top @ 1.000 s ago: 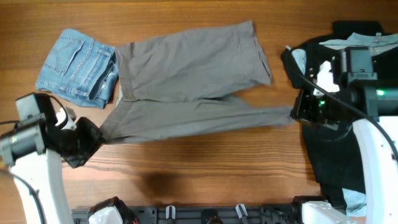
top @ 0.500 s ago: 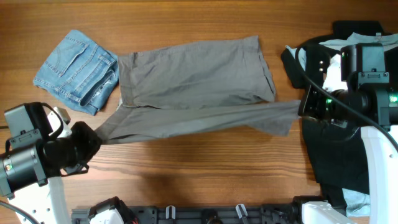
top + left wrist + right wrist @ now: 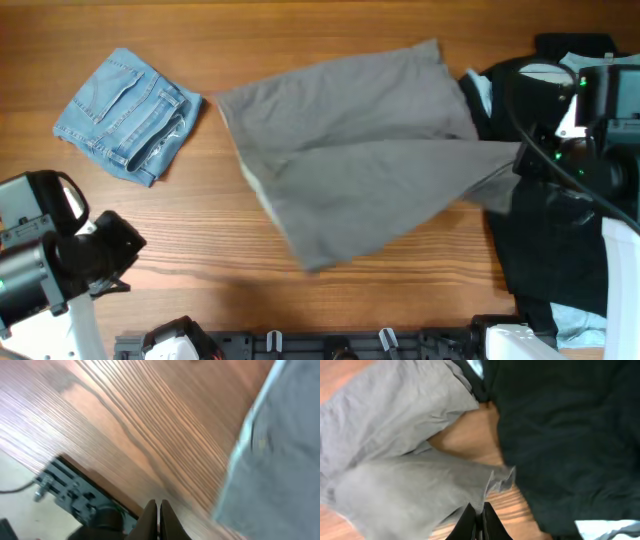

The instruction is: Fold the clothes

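My left gripper should next swing across onto the shorts' near waistband edge (image 3: 272, 208) (image 3: 231, 467) and open there, since that is outward and to its right in the overhead view.
The grey shorts (image 3: 360, 160) lie spread on the wooden table, the waist end fanned toward the front, one leg lying to the back right, the other stretched right. My right gripper (image 3: 520, 165) is shut on the hem of that right leg; in the right wrist view the jaws (image 3: 479, 519) pinch grey cloth (image 3: 405, 485). My left gripper (image 3: 128, 243) is near the front left, well apart from the shorts. In the left wrist view its jaws (image 3: 158, 519) are shut with nothing between them, and the shorts' edge (image 3: 280, 460) lies off to the right.
Small light-blue denim shorts (image 3: 125, 115) lie folded at the back left. A big black garment (image 3: 545, 260) with pale-blue cloth (image 3: 575, 325) covers the right side, under the right arm; it fills the right of the right wrist view (image 3: 570, 430). The table's front edge (image 3: 90, 485) is close to the left gripper.
The left gripper let go of the shorts' left corner and drew back to the front left. The right gripper pulled its leg to the right, and the shorts slid right and fanned out.
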Tool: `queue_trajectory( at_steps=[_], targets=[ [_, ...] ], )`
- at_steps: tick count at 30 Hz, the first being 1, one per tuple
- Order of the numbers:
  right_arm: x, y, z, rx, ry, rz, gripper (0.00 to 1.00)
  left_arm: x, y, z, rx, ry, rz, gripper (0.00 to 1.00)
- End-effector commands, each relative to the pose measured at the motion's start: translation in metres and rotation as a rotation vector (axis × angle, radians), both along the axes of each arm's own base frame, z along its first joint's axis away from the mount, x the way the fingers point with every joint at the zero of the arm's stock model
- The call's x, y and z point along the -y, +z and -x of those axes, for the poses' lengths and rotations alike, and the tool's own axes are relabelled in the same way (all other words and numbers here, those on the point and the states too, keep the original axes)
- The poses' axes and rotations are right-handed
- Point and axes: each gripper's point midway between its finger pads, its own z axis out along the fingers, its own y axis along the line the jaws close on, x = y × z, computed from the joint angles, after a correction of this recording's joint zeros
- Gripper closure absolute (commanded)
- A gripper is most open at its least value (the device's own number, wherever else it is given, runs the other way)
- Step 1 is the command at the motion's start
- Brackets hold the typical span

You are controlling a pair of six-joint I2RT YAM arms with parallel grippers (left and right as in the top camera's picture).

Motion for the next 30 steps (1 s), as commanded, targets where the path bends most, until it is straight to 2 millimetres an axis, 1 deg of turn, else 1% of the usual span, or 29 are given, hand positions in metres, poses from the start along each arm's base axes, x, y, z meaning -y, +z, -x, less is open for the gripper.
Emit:
queue_trajectory(
  at_steps=[1,3,4,7,8,10,11,13,15,16,18,19,20,21,24,26,27,29,30],
  targets=[
    [0.012,0.008,0.000,0.020,-0.050,0.050,0.96,-0.016,0.007,0.000,-0.006,0.009,-0.088,0.96],
    [0.008,0.005,-0.002,0.010,-0.038,0.030,0.96,-0.013,0.006,-0.005,0.004,0.001,-0.064,0.96],
    [0.008,0.004,-0.003,0.006,-0.037,0.027,0.96,-0.007,0.005,-0.011,0.022,-0.014,-0.023,0.96],
    [0.007,0.002,-0.005,-0.001,-0.036,0.025,0.96,0.026,0.004,-0.037,0.113,-0.118,0.132,0.96],
    [0.007,0.002,-0.005,-0.001,-0.036,0.025,0.96,0.038,0.001,-0.047,0.132,-0.175,0.165,0.96],
    [0.007,0.002,-0.005,-0.001,-0.036,0.024,0.96,0.061,-0.013,-0.065,0.148,-0.298,0.193,0.96],
    [0.007,0.002,-0.005,-0.001,-0.036,0.024,0.96,0.081,-0.026,-0.078,0.159,-0.388,0.221,0.96],
    [0.007,0.002,-0.005,-0.001,-0.037,0.024,0.96,0.109,-0.049,-0.093,0.159,-0.483,0.261,0.96],
    [0.007,0.002,-0.005,-0.001,-0.037,0.023,0.96,0.139,-0.083,-0.107,0.131,-0.561,0.287,0.96],
    [0.007,0.002,-0.006,0.001,-0.035,0.020,0.96,0.155,-0.103,-0.113,0.109,-0.618,0.292,0.96],
    [0.005,0.002,-0.006,0.002,-0.032,0.013,0.96,0.176,-0.132,-0.121,0.062,-0.678,0.299,0.96],
    [0.005,0.002,-0.006,0.003,-0.029,0.010,0.96,0.187,-0.151,-0.126,0.032,-0.713,0.301,0.96],
    [0.004,0.002,-0.007,0.003,-0.027,0.004,0.96,0.194,-0.164,-0.130,0.012,-0.732,0.303,0.96],
    [0.002,0.002,-0.007,0.007,-0.023,-0.002,0.96,0.203,-0.183,-0.133,-0.016,-0.750,0.311,0.96],
    [-0.002,0.002,-0.009,0.009,-0.010,-0.027,0.96,0.215,-0.220,-0.134,-0.080,-0.770,0.332,0.96],
    [-0.004,0.000,-0.009,0.002,-0.005,-0.036,0.96,0.215,-0.243,-0.132,-0.131,-0.763,0.336,0.96],
    [-0.004,-0.003,-0.010,-0.006,-0.005,-0.037,0.96,0.213,-0.250,-0.131,-0.146,-0.757,0.333,0.96],
    [-0.005,-0.010,-0.011,-0.034,-0.002,-0.042,0.96,0.204,-0.269,-0.131,-0.186,-0.717,0.307,0.96],
    [-0.009,-0.015,-0.013,-0.052,0.020,-0.059,0.96,0.186,-0.282,-0.132,-0.229,-0.627,0.246,0.96]
  ],
)
